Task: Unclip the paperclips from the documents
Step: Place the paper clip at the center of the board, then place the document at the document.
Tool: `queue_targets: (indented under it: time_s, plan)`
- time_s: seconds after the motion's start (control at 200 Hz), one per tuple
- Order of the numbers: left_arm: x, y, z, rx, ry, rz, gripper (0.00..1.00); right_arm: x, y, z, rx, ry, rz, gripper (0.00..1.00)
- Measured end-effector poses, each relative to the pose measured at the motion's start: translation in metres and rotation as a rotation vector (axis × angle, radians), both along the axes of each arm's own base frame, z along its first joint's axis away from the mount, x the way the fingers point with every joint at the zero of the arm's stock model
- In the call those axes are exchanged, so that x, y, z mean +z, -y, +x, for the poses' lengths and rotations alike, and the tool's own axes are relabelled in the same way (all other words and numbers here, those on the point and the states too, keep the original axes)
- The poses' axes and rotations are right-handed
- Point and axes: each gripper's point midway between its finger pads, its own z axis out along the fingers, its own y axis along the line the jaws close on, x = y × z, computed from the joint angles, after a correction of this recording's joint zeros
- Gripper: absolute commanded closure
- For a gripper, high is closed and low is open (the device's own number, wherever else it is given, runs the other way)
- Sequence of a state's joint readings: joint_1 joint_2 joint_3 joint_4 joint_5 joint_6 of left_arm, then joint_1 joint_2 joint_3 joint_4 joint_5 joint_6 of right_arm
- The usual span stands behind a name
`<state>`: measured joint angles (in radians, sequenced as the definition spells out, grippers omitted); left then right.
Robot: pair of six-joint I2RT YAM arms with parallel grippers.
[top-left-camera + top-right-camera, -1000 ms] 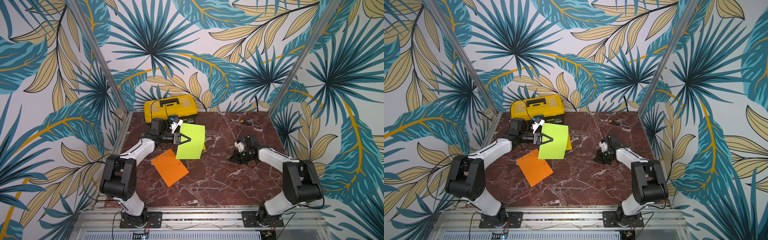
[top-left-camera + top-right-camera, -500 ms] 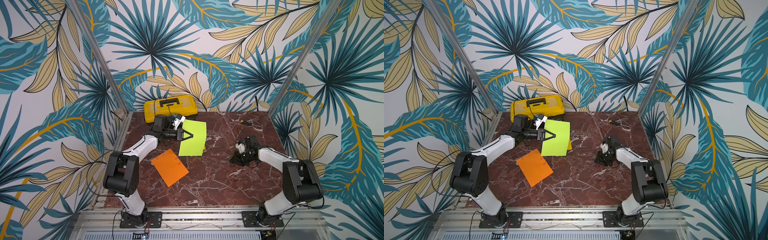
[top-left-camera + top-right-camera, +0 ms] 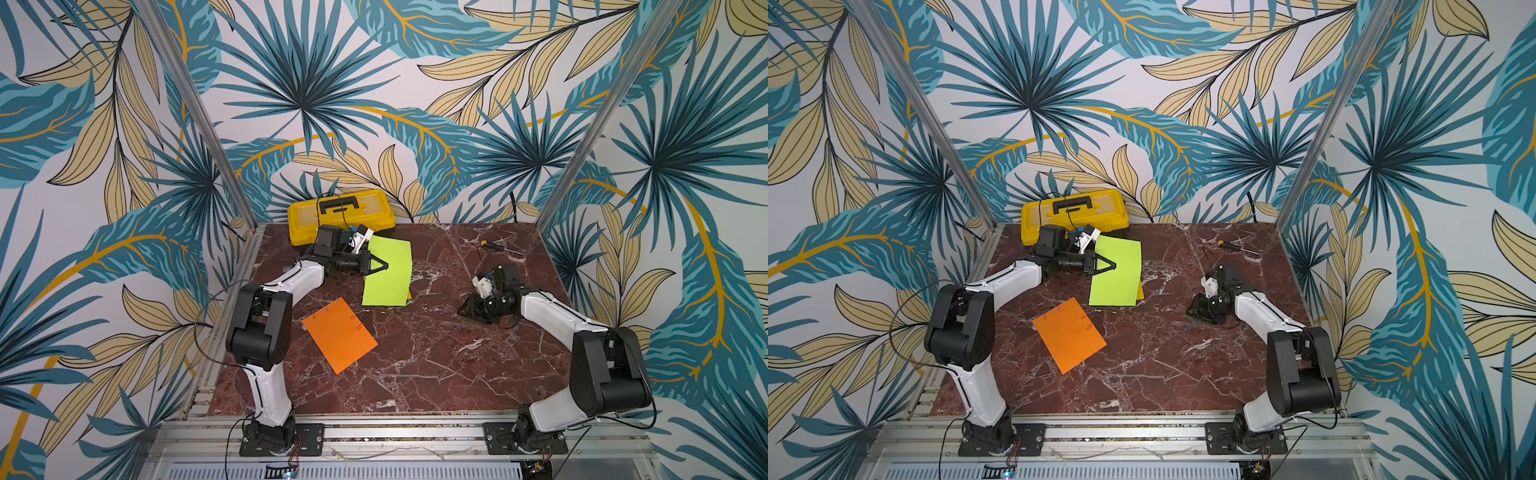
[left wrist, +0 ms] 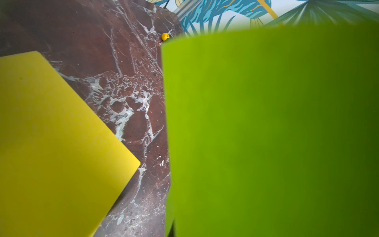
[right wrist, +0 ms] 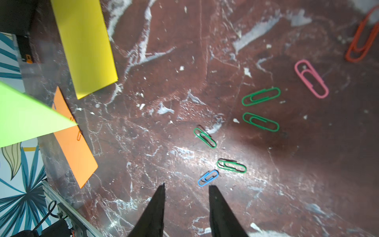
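The lime green document already hangs over the yellow document (image 3: 1140, 293) (image 4: 51, 143) below, so I will lower my left gripper toward that yellow sheet next and let go of the held edge onto it.
My left gripper (image 3: 383, 266) is shut on the left edge of the lime green document (image 3: 388, 274), holding it lifted and curved above the yellow document (image 4: 51, 143). In the left wrist view the green sheet hides the fingers. The orange document (image 3: 338, 334) lies flat at front left with red paperclips (image 3: 356, 323) on its edge. My right gripper (image 5: 186, 185) is open and low over the table, nothing between its fingers. A blue paperclip (image 5: 208, 178) lies just past its fingertips, with several green paperclips (image 5: 260, 96), a pink one (image 5: 311, 79) and a red one (image 5: 362, 41) loose beyond.
A yellow-and-black toolbox (image 3: 340, 214) stands at the back left, right behind my left wrist. A small yellow-handled screwdriver (image 3: 492, 245) lies at the back right. A loose blue clip (image 3: 457, 329) shows on the marble table (image 3: 415, 374) beside my right gripper (image 3: 463, 309).
My right gripper's jaws have parted from shut to open. My left gripper has carried the lime green document slightly towards the back.
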<state>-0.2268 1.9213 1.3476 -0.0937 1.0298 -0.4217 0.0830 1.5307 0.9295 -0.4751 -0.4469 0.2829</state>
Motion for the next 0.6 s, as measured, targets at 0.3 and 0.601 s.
queue_targets:
  time_s: [0.3, 0.601]
  plan:
    - [-0.049, 0.004, 0.042, 0.052, -0.057, 0.05, 1.0, 0.028, -0.006, 0.006, 0.014, 0.05, 0.034, 0.58]
    - [-0.102, -0.005, 0.058, 0.14, -0.124, 0.144, 0.75, 0.037, -0.008, 0.004, 0.021, 0.061, 0.049, 0.58]
